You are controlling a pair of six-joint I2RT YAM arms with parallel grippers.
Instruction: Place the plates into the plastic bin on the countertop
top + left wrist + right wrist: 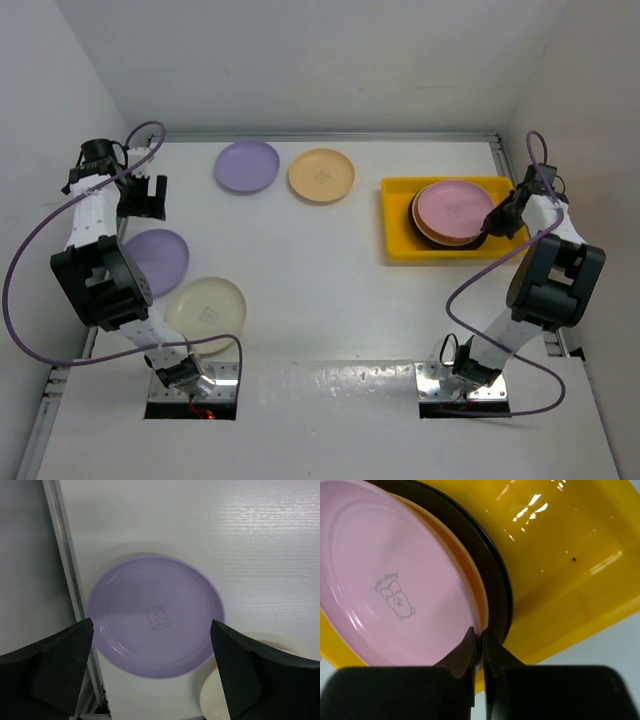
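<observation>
My left gripper is about to go down toward the edge bar, to the near lilac plate's rim [128,247] [90,616].
The yellow plastic bin [398,245] sits at the right of the white countertop [330,300] and holds a stack of plates. A pink plate [455,207] lies on top, over a tan plate [476,587] and a dark-rimmed one [492,587]. My right gripper [492,222] is shut on the pink plate's [385,580] near rim, inside the bin [560,555]. My left gripper [145,195] is open and empty, hovering above a lilac plate [155,615] at the table's left. A second lilac plate [247,165], a yellow-tan plate [321,175] and a cream plate [207,305] lie loose.
A raised edge rail [65,555] runs close beside the near lilac plate [160,258] on the left. The cream plate [212,700] lies just beside that lilac plate. White walls close in the back and both sides.
</observation>
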